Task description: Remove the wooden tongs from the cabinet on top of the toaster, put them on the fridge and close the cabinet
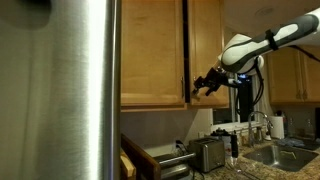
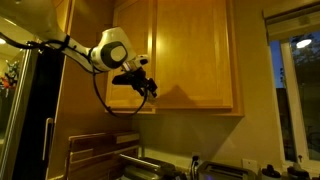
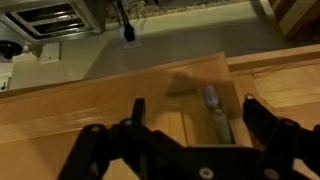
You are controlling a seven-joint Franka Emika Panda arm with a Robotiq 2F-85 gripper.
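Note:
My gripper should move outward and to the right in the wrist view, onto the slim metal handle (image 3: 214,115), because the handle is outward and nearer the finger on that side.
The honey-coloured cabinet (image 1: 205,40) hangs above the small steel toaster (image 1: 207,153), and its door looks slightly ajar in the first exterior view (image 2: 190,50). My gripper (image 1: 205,85) (image 2: 145,85) is at the door's lower edge. In the wrist view the gripper (image 3: 193,108) is open, and the slim metal handle (image 3: 214,115) lies between its fingers, nearer the right one. The toaster (image 3: 50,17) shows below. The big stainless fridge (image 1: 85,80) fills the near left. The wooden tongs are out of view.
A sink with a faucet (image 1: 265,150) and bottles (image 1: 275,125) sits right of the toaster. Darker cabinets (image 1: 300,75) stand behind the arm. A wall outlet with a plug (image 3: 128,33) is under the cabinet. A window (image 2: 300,90) is at the right.

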